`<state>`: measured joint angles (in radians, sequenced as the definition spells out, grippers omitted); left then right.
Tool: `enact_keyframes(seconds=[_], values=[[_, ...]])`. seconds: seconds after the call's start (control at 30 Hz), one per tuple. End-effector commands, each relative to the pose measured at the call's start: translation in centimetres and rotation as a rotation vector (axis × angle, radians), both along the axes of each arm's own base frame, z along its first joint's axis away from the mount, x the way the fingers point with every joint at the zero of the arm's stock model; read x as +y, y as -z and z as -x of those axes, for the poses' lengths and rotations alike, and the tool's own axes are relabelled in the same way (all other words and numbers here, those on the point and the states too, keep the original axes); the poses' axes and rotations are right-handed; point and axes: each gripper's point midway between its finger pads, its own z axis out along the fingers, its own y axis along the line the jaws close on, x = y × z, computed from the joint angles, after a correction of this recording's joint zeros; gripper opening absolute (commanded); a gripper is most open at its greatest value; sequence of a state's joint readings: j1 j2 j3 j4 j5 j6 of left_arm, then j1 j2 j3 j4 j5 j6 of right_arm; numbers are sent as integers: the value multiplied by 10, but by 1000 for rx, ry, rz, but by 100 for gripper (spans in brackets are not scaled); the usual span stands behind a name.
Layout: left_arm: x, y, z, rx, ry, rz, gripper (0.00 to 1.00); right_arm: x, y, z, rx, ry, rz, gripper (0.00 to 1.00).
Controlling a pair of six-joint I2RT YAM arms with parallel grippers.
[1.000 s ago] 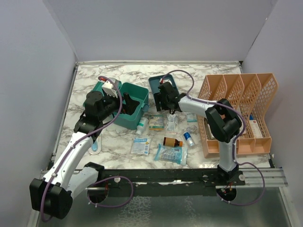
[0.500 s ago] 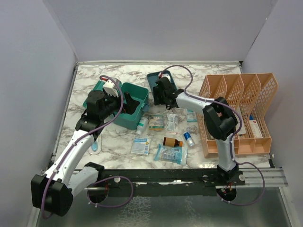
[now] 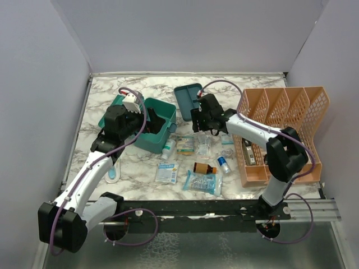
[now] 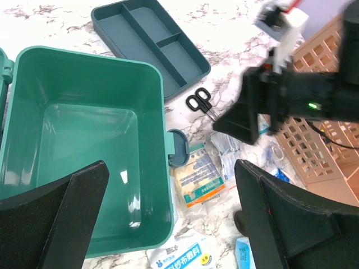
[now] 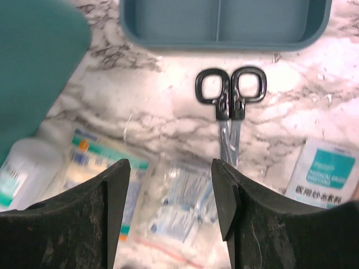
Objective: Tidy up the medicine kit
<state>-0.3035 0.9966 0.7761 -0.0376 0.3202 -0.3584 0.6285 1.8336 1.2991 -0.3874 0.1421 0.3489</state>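
Note:
The brown bottle's body lies sideways, so the left gripper will next swing back and to the right in the top view, turning and coming down over it.
The medicine kit is a teal box, open and empty inside, its lid folded back to the left. Its divided insert tray lies apart on the marble, behind the supplies. My left gripper hangs open over the box's right wall and latch. My right gripper is open above a clear bag of sachets, with nothing between its fingers. Black-handled scissors lie just beyond it.
Loose supplies lie in front of the box: a white bottle, packets, a brown bottle, a small blue vial and a bagged item. An orange mesh rack stands at the right.
My right gripper has swung from over the insert tray to the right and nearer, over the scissors and clear bag, its jaws slightly narrower. The left arm has barely moved.

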Motion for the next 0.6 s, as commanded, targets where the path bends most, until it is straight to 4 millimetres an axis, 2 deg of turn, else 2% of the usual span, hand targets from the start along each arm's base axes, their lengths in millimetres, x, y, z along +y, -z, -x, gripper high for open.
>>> enact_keyframes(seconds=[0.0, 0.13, 0.33, 0.47, 0.57], values=[[4, -7, -10, 60, -80, 29, 99, -8, -8, 48, 91, -87, -46, 61], [5, 1, -9, 127, -111, 52, 99, 1, -2, 79, 178, -121, -151, 60], [2, 3, 0, 96, -69, 56, 99, 4, 3, 103, 251, -158, -206, 53], [-16, 0, 13, 81, 75, 73, 99, -11, -3, 116, 244, -190, -161, 53], [-35, -5, 29, 76, 226, 105, 95, -22, -11, 129, 242, -179, -157, 54]])
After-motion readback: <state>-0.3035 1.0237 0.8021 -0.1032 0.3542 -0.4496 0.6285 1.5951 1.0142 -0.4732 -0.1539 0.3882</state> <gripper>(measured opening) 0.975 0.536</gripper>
